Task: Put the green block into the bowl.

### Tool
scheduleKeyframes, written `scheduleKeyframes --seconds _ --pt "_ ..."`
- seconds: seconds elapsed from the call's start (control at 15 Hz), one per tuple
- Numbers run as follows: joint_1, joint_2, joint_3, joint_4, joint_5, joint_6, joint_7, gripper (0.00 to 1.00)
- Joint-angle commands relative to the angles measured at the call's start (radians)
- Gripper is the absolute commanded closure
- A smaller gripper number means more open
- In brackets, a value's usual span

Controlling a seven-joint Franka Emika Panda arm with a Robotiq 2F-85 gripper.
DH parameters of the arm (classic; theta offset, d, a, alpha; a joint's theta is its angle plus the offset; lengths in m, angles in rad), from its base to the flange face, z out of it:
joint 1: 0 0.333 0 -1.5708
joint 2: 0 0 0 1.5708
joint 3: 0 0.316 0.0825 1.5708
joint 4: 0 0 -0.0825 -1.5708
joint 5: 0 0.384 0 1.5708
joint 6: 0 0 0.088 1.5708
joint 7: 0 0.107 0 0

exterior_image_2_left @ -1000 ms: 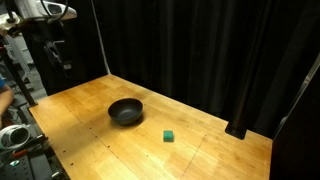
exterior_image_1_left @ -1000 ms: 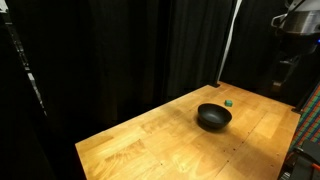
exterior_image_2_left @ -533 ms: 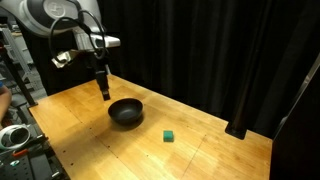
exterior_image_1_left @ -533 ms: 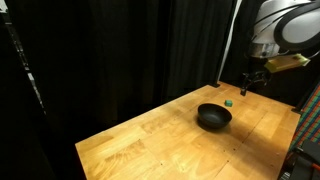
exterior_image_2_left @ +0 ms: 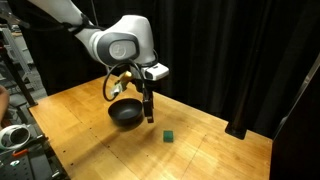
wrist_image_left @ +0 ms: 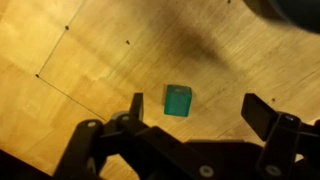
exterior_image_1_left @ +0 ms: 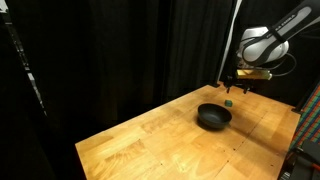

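My gripper will next move down toward the block and close on its sides, because the green block [exterior_image_2_left: 169, 135] [wrist_image_left: 178, 100] is below on the tabletop and fits between my open fingers.
The green block [exterior_image_2_left: 169, 135] is a tiny bright green cube on the wooden table; it also shows in an exterior view [exterior_image_1_left: 229, 102] and in the wrist view [wrist_image_left: 178, 101]. The dark round bowl [exterior_image_2_left: 125, 113] sits beside it and also shows in an exterior view [exterior_image_1_left: 213, 117]. My gripper [exterior_image_2_left: 149, 117] hangs above the table between bowl and block, with nothing in it. In the wrist view the gripper [wrist_image_left: 196, 108] is open, its fingers spread wide, and the block lies below, nearer the left finger.
The wooden table [exterior_image_2_left: 90, 150] is ringed by black curtains [exterior_image_2_left: 230, 50]. Equipment stands off the table edge [exterior_image_2_left: 12, 135]. Thin seam lines and screw dots mark the tabletop [wrist_image_left: 60, 40].
The arm has swung down and across the table, and now hovers above the green block. Bowl and block have not moved.
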Motion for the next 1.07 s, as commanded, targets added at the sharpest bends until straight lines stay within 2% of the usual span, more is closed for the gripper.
scheduleKeyframes --seconds 0.0,0.13,0.33,0.4,0.53,0.8,0.93,1.0 --pt "0.038 0.185 -0.067 0.144 0.097 0.120 0.093 0.00" --pt "0.056 0.266 -0.102 0.192 0.148 0.187 0.150 0.00" --pt "0.075 0.357 -0.141 0.250 0.205 0.222 0.207 0.00" --pt "0.080 0.379 -0.149 0.264 0.216 0.218 0.217 0.25" --pt "0.079 0.406 -0.151 0.295 0.237 0.175 0.221 0.34" --pt "0.052 0.412 -0.124 0.324 0.283 0.084 0.202 0.66" --pt "0.045 0.383 -0.118 0.334 0.298 -0.020 0.199 0.80" --pt "0.045 0.367 -0.117 0.336 0.305 -0.067 0.202 0.80"
